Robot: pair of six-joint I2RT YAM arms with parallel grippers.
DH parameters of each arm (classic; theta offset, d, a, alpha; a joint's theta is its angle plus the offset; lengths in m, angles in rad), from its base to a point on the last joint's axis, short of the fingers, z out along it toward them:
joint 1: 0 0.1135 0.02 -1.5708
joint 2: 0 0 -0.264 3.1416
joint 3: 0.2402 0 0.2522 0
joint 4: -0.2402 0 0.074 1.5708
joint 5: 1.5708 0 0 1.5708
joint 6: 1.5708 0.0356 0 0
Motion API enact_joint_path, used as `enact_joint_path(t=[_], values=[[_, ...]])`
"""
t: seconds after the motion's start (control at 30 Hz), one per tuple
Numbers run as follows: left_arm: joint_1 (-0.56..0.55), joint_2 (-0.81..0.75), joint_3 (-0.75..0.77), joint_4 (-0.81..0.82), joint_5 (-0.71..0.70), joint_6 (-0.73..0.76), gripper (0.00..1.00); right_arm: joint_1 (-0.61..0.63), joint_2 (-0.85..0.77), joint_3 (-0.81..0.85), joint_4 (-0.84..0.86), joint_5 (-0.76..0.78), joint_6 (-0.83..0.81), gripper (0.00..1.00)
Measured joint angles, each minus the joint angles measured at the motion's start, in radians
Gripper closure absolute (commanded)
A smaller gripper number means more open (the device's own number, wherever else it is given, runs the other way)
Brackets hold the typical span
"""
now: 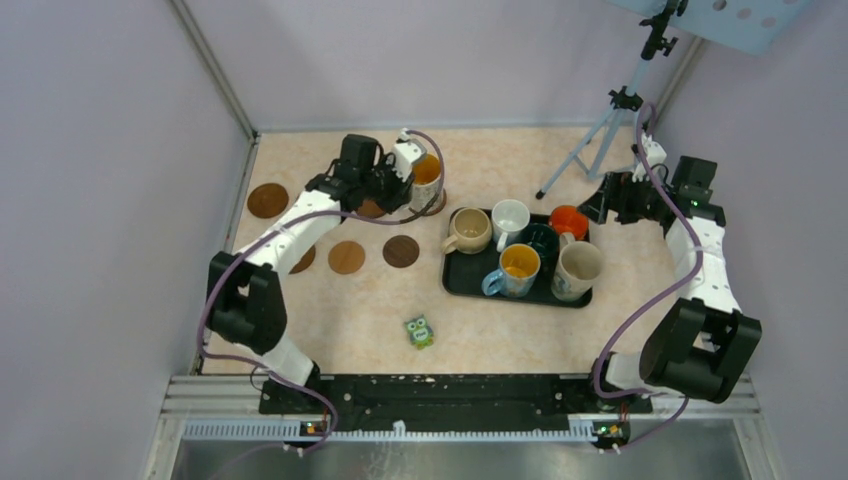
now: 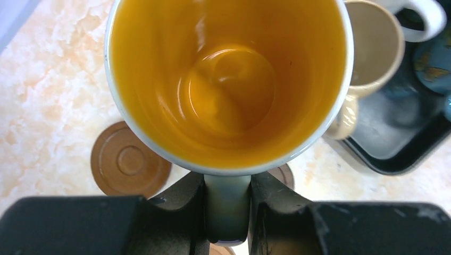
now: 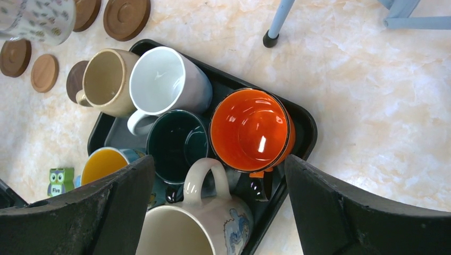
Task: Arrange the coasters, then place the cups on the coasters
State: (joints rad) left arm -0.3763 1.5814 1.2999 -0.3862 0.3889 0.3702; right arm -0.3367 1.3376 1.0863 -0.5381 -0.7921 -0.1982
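Observation:
I need to carry the upright white cup with my left gripper next, outward and down onto the coaster peeking out beneath, because that coaster is empty.
My left gripper [image 2: 227,187] is shut on the handle of a white cup with an orange inside [image 2: 228,79]. It holds the cup upright at the back of the table [image 1: 427,175]. A brown ringed coaster [image 2: 127,159] lies just left of it, and another coaster [image 2: 283,174] peeks out under its right side. More coasters [image 1: 267,200] [image 1: 347,257] [image 1: 401,251] lie on the left half. My right gripper [image 3: 219,158] hangs open over the tray [image 3: 306,125], above an orange-red cup [image 3: 250,130], a dark green cup [image 3: 175,143] and a cream cup [image 3: 213,223].
The black tray [image 1: 460,285] also holds a beige cup [image 1: 470,230], a white cup [image 1: 511,216] and a blue-handled cup [image 1: 519,268]. A small green owl figure [image 1: 419,331] stands in front of the tray. A tripod [image 1: 610,130] stands at the back right. Walls close in both sides.

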Motion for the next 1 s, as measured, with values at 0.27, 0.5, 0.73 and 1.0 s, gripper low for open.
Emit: enact_joint_path(t=[0.27, 0.5, 0.73, 1.0], values=[[0.001, 0.144, 0.039, 0.106, -0.097, -0.005, 1.0, 0.0, 0.001, 0.0, 0.0, -0.007, 0.0, 0.09], [0.002, 0.24, 0.042, 0.157, -0.128, -0.045, 1.0, 0.0, 0.001, 0.0, 0.0, -0.011, 0.0, 0.09], [0.003, 0.301, 0.05, 0.195, -0.153, -0.084, 1.0, 0.0, 0.014, 0.0, 0.0, -0.015, 0.0, 0.09], [0.005, 0.343, 0.072, 0.252, -0.172, -0.137, 1.0, 0.0, 0.016, -0.013, -0.002, -0.019, -0.001, 0.09]])
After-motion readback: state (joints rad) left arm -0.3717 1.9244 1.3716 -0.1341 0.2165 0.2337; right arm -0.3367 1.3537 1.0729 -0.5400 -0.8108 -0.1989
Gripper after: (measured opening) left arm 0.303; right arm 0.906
